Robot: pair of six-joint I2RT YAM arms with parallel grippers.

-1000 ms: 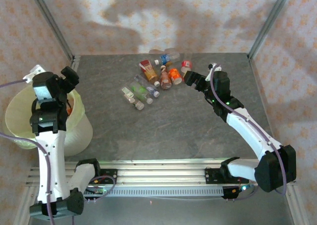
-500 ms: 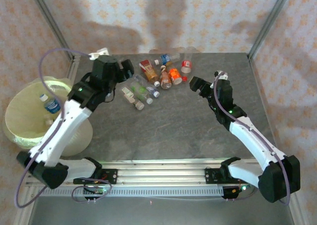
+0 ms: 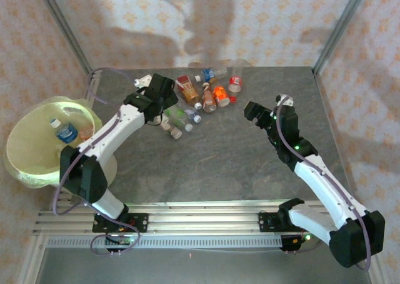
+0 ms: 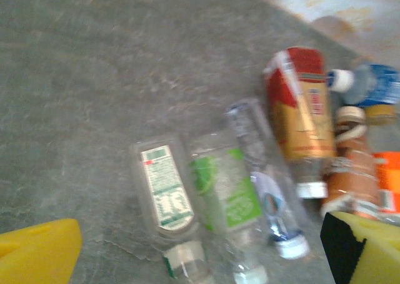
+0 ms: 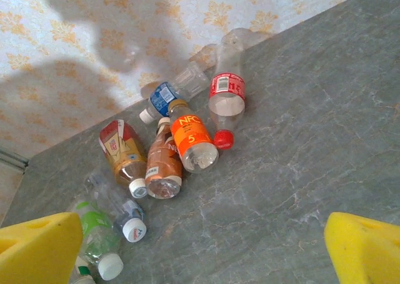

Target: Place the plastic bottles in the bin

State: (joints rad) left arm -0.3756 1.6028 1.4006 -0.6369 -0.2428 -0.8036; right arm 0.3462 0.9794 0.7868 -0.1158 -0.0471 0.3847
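My left gripper will next lower its open fingers around the white label of the outermost bottle, which lies on the tabletop below it, beside the green-labelled bottle.
The plastic bottles lie in a loose cluster at the back middle of the table. My left gripper hovers open over the cluster's left side. Between its yellow fingers lie a white-labelled bottle, a green-labelled bottle and a clear blue-labelled one. My right gripper stands open and empty, right of the cluster. Its view looks at an orange bottle and a red-labelled bottle. The bin stands at the left edge with a blue-labelled bottle inside.
A red-and-gold bottle and a brown bottle lie just right of the left gripper's span. The patterned back wall rises close behind the cluster. Bare grey tabletop spreads between the cluster and the arm bases.
The left arm has swung from above the bin across to the left of the cluster. A blue-labelled bottle now lies in the bin. The right gripper has drawn back a little from the bottles.
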